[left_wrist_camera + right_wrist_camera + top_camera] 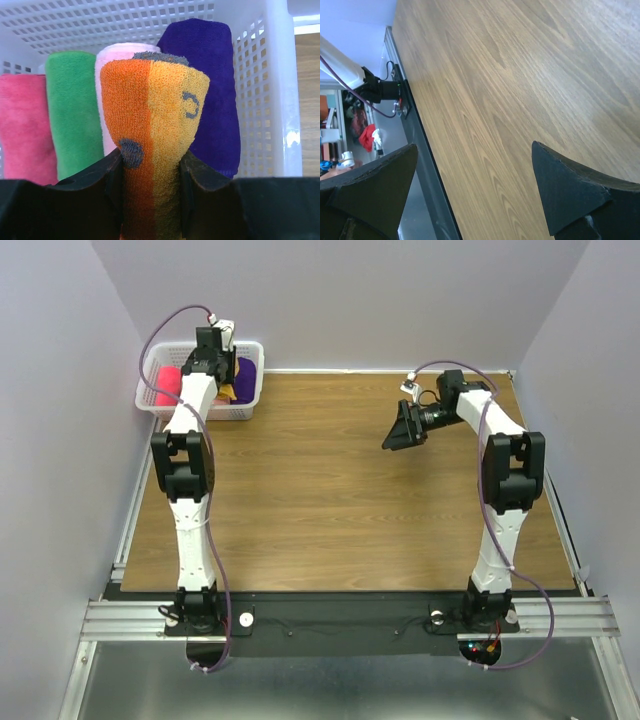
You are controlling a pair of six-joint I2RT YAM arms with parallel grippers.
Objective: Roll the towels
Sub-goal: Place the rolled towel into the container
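The purple roll lies below my left gripper, to its right in the top view, so I will shift there, lower and release the orange towel [150,110] on top of it.
My left gripper [150,167] is shut on a rolled orange towel [150,110] with darker orange and grey print, squeezing its lower end between both fingers. Behind it, standing side by side in a white basket [272,100], are the hot-pink [22,125], green [72,110], pale pink [117,52] and purple [210,75] rolls. From above, the left gripper [222,375] hangs over the basket [252,348] at the table's far left corner. My right gripper [405,428] stands open over bare wood at the right, nothing between its fingers [570,195].
The wooden table [330,490] runs between the two arms. A dark metal rail [427,170] borders the table's edge in the right wrist view. Grey walls close in on the left, right and back.
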